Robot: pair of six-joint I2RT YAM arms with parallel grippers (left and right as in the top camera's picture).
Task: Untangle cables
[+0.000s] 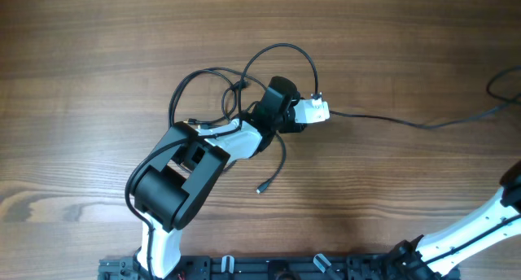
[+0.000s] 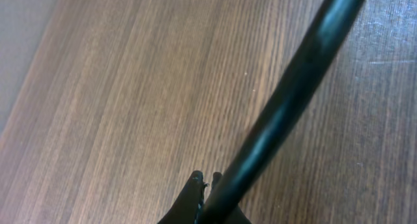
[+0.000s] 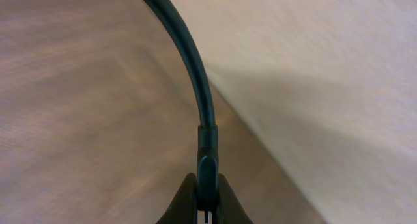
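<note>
The tabletop below my right gripper's fingers is bare, so next I need to move that gripper gently a little to the right in the overhead view and open it to let go of the cable's plug (image 3: 207, 155).
Thin black cables (image 1: 213, 78) lie in loose overlapping loops on the wooden table around my left arm, and one plug end (image 1: 260, 189) lies loose in front. My left gripper (image 1: 326, 112) sits at the right side of the tangle. In the left wrist view it (image 2: 206, 180) is shut, with a black cable (image 2: 287, 94) rising out from between the fingers. That strand (image 1: 407, 122) trails right across the table toward the frame's edge. My right gripper (image 3: 207, 185) is shut on a cable's plug (image 3: 207, 155), beyond the overhead view's right edge.
The right arm (image 1: 480, 223) reaches in from the bottom right corner. Another loop of black cord (image 1: 498, 80) shows at the far right edge. The table's edge (image 3: 260, 146) runs diagonally close to the right gripper.
</note>
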